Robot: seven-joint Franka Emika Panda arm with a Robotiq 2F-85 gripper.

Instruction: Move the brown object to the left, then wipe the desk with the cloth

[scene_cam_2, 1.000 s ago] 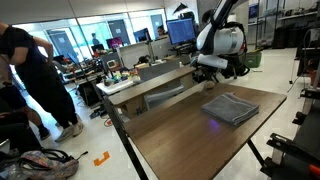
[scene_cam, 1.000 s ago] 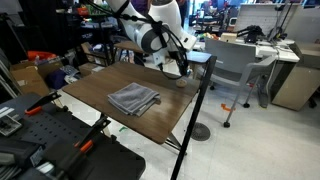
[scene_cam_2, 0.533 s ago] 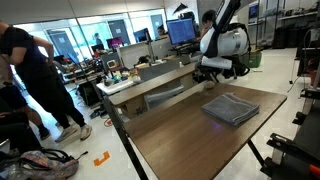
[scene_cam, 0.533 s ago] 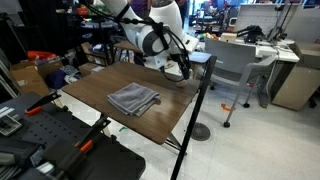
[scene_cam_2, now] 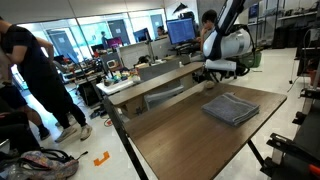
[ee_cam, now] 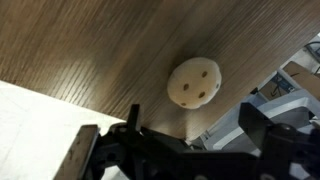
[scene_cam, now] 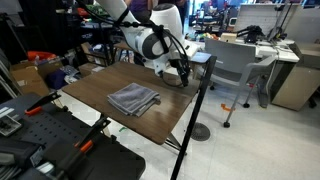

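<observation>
My open gripper should next move down until its fingers are on both sides of the small brown object (ee_cam: 194, 83) with holes in its top, then close on it, because the object stands on the desk below my gripper.
In the wrist view the brown object (ee_cam: 194, 83), a small tan ball with holes, lies on the wood desk (ee_cam: 90, 45) close to its edge. My gripper (ee_cam: 190, 128) hangs over it, open, one finger on each side, and nothing is held. In both exterior views the gripper (scene_cam: 180, 72) (scene_cam_2: 213, 74) sits low over the desk's far corner, and in exterior view 2 the ball can be seen on the desk just below it. The grey cloth (scene_cam: 133, 98) (scene_cam_2: 231, 108) lies folded and rumpled mid-desk (scene_cam: 95, 85) (scene_cam_2: 180, 135), well apart from the gripper.
The desk's edge runs just beside the ball (ee_cam: 265, 75). An office chair (scene_cam: 232, 65) and a white desk (scene_cam: 265, 50) stand beyond it. A person (scene_cam_2: 30, 70) stands off to the side. Black equipment (scene_cam: 60, 145) sits in front of the desk.
The arm has drifted a little along the desk's far edge, bringing the gripper lower at the corner. The jaws stayed open; the cloth has not moved.
</observation>
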